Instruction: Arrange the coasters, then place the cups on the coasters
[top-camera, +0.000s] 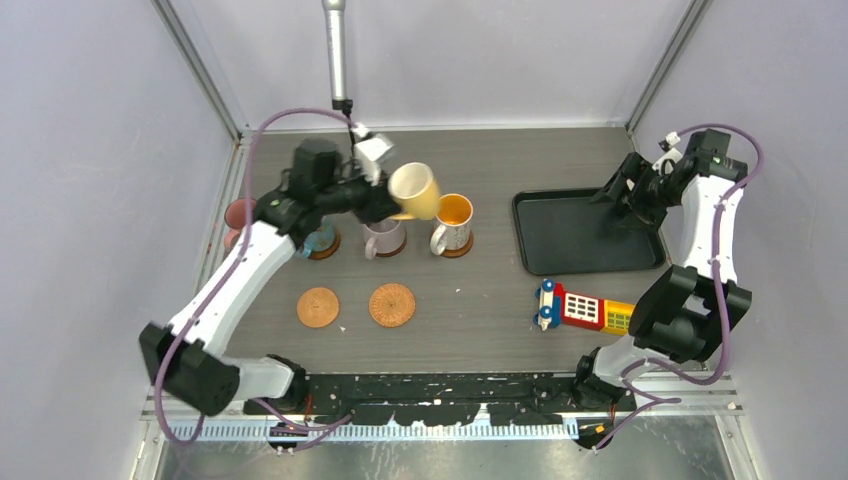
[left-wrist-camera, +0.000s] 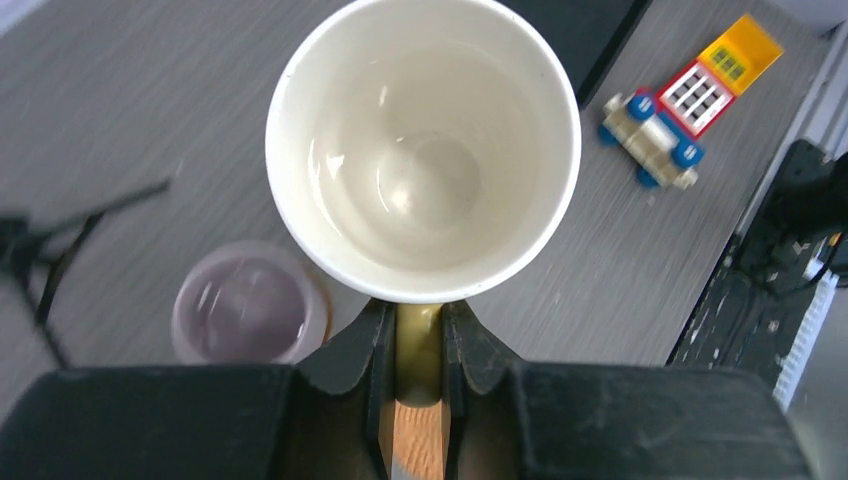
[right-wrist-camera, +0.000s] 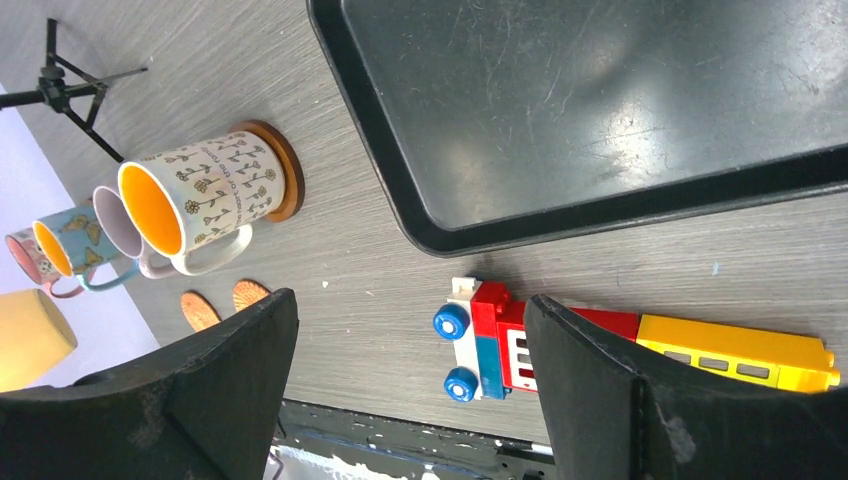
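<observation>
The yellow cup in my left gripper goes back and to the left in the top view next. It then comes down onto the coaster farther from the tray (top-camera: 318, 307), which lies bare.
My left gripper (top-camera: 385, 200) is shut on the handle of a yellow cup (top-camera: 415, 190), which hangs tilted above the back row. From the left wrist its cream inside (left-wrist-camera: 422, 150) fills the view, with the handle pinched between the fingers (left-wrist-camera: 470, 350). In the row, a pale lilac cup (top-camera: 385, 238) and a white cup with orange inside (top-camera: 453, 222) stand on dark coasters (top-camera: 462, 248). The blue cup (top-camera: 320, 240) and pink cup (top-camera: 238, 215) are partly hidden by the arm. Two orange-brown coasters (top-camera: 318, 307) (top-camera: 392, 305) lie bare in front. My right gripper (top-camera: 640, 195) is open and holds nothing.
A black tray (top-camera: 585, 235) lies at the right, under my right gripper. A colourful toy (top-camera: 585, 308) lies in front of the tray. A small tripod (right-wrist-camera: 65, 90) stands near the back wall.
</observation>
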